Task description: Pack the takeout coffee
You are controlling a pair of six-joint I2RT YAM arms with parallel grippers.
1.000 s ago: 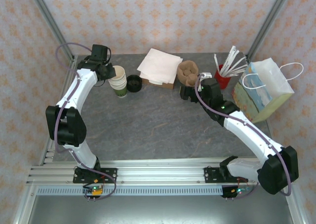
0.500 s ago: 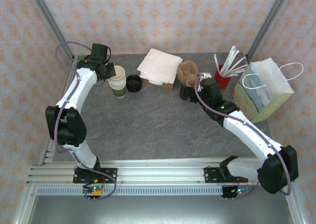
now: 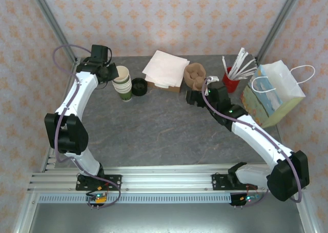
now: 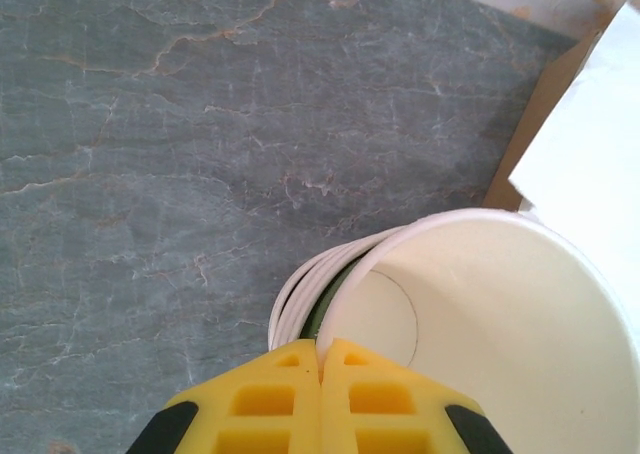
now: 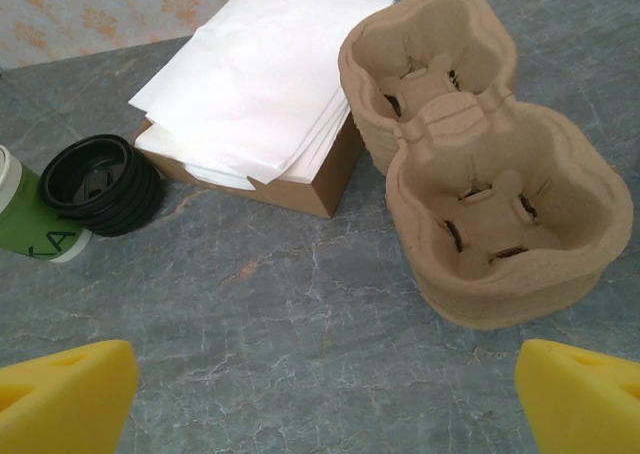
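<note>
The bare middle of the tabletop is below and back from the robot's left gripper, so next that gripper needs to lift, bring the cup back and down, and let go of it there.
The lidded takeout coffee is out of view. A stack of lidless green cups (image 3: 124, 89) with cream insides stands at the back left. My left gripper (image 3: 111, 73) is shut on the rim of the top cup (image 4: 490, 324), its yellow fingertips (image 4: 300, 374) pinching the thin paper wall. That cup sits tilted above the white rims of the stack (image 4: 292, 309). My right gripper (image 3: 197, 97) hangs open over bare table in front of the cardboard cup carrier (image 5: 480, 154), nothing between its fingers (image 5: 65, 394).
Black lids (image 3: 139, 86) lie stacked right of the cups. A box of white napkins (image 3: 165, 69) sits behind. A red cup of stirrers (image 3: 233, 78) and a paper bag (image 3: 271, 92) with a blue, green and yellow print stand at the right. The metal frame posts border the table.
My left arm has risen slightly with the top cup's rim pinched, tilting that cup off the stack. The right arm has barely moved.
</note>
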